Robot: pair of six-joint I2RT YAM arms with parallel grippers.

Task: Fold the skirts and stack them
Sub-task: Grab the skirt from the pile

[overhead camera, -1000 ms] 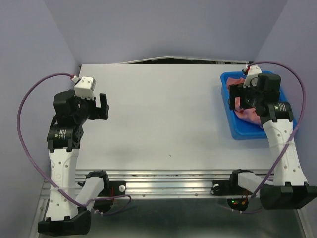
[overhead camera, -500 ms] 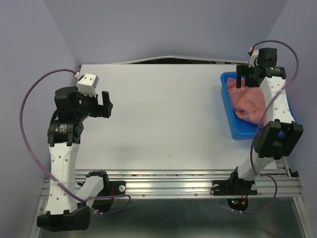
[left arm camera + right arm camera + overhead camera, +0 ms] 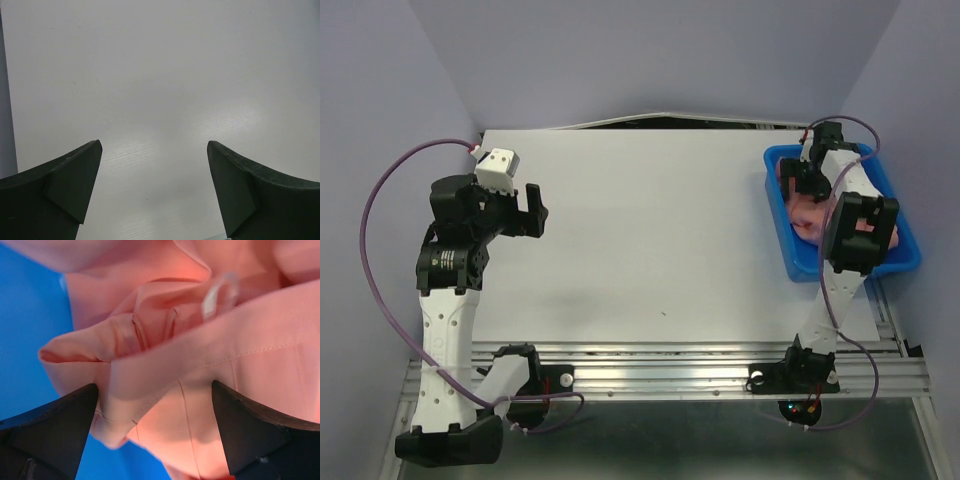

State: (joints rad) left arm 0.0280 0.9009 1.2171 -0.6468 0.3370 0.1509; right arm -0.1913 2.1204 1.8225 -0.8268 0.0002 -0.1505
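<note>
The skirt's stitched band (image 3: 142,395) lies just below, already between the open fingers, so my right gripper lowers slightly and closes on that fold of skirt next.
Crumpled salmon-pink skirts (image 3: 808,211) lie in the blue bin (image 3: 790,252) at the table's right side. My right gripper (image 3: 800,180) reaches down into the bin's far end. In the right wrist view its jaws stand wide open around a fold of skirt (image 3: 165,390), the left finger against the cloth's edge; a seam and a small white loop (image 3: 216,295) show. My left gripper (image 3: 533,210) hovers open over the bare table at the left, with nothing between its fingers (image 3: 65,190).
The white table (image 3: 650,230) stretches between the two arms. Purple cables loop off both wrists. Lilac walls close in on the left, right and back. A metal rail (image 3: 660,365) runs along the near edge.
My right arm has swung to the bin's far end and dropped its gripper into the skirts. The left arm has barely shifted.
</note>
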